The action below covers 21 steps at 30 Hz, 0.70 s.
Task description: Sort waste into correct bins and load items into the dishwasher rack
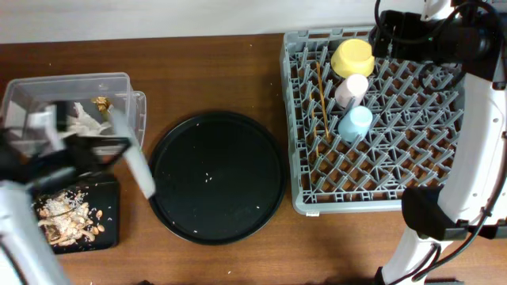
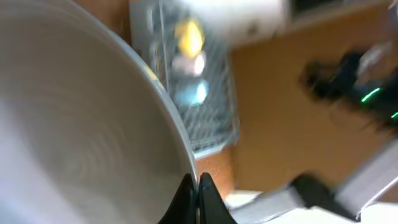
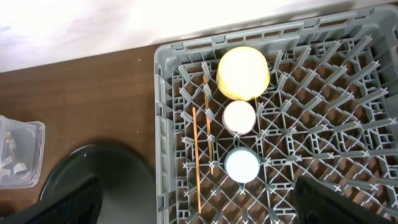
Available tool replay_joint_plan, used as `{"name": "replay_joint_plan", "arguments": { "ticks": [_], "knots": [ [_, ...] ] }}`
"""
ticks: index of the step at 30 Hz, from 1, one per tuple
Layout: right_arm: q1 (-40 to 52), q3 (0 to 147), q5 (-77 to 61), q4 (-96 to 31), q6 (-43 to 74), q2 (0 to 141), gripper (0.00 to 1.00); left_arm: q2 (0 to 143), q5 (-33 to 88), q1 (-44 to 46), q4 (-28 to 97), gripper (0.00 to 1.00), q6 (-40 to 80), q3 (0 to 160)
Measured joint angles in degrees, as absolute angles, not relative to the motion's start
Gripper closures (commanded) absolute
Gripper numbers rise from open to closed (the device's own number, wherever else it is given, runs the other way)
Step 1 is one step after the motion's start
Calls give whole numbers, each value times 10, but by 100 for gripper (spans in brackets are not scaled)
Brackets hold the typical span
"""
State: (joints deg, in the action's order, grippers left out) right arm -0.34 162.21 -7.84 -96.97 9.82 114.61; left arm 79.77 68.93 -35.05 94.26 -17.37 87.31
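Note:
The round black tray [image 1: 219, 174] is below my left gripper, to the right in the overhead view, so my left gripper next needs to carry the plate [image 1: 139, 171] sideways and down, tilt it flat and then release it.
My left gripper [image 2: 198, 200] is shut on the rim of the round pale grey plate [image 2: 81, 124]. In the overhead view the plate [image 1: 139, 171] is held on edge, blurred, between the clear box [image 1: 119, 83] and the round black tray. The box holds white napkins [image 1: 81, 119] and a gold-brown wrapper [image 1: 101, 103]. Food scraps [image 1: 67, 215] lie on the flat black tray [image 1: 111, 207]. The grey rack [image 1: 372, 186] holds the yellow bowl [image 1: 352, 57], pink cup [image 1: 351, 89], light blue cup [image 1: 355, 123] and chopsticks [image 1: 322, 103]. My right gripper [image 3: 199, 205] is open and empty, high above the rack [image 3: 163, 124].
A large round black tray [image 1: 216, 176] with a few crumbs lies between the bins and the rack. The right arm's base [image 1: 432, 218] stands at the rack's front right corner. The left arm [image 1: 24, 214] reaches over the flat tray.

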Motion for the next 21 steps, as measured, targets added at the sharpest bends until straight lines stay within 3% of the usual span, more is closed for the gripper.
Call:
{"name": "replay_joint_plan", "arguments": {
  "ticks": [5, 7, 12, 13, 14, 20, 21],
  "knots": [
    [-3, 1622, -78, -970, 99, 1146, 2, 805, 321, 103, 745, 100, 95, 870],
    [-3, 1622, -79, -970, 98, 1146, 1, 830, 138, 223, 727, 100, 190, 871],
    [-3, 1622, -79, -969, 98, 1146, 2, 1013, 14, 340, 665, 100, 255, 872],
    [-3, 1622, -78, -970, 98, 1146, 2, 1044, 11, 345, 654, 86, 258, 872],
    [-3, 1622, -79, -970, 98, 1146, 2, 1069, 12, 346, 641, 13, 260, 872],
    [-3, 1622, -79, -970, 98, 1146, 2, 1102, 17, 346, 662, 13, 267, 889],
    [-3, 1622, -79, -970, 98, 1146, 2, 1103, 12, 341, 702, 5, 267, 919]
  ]
}}
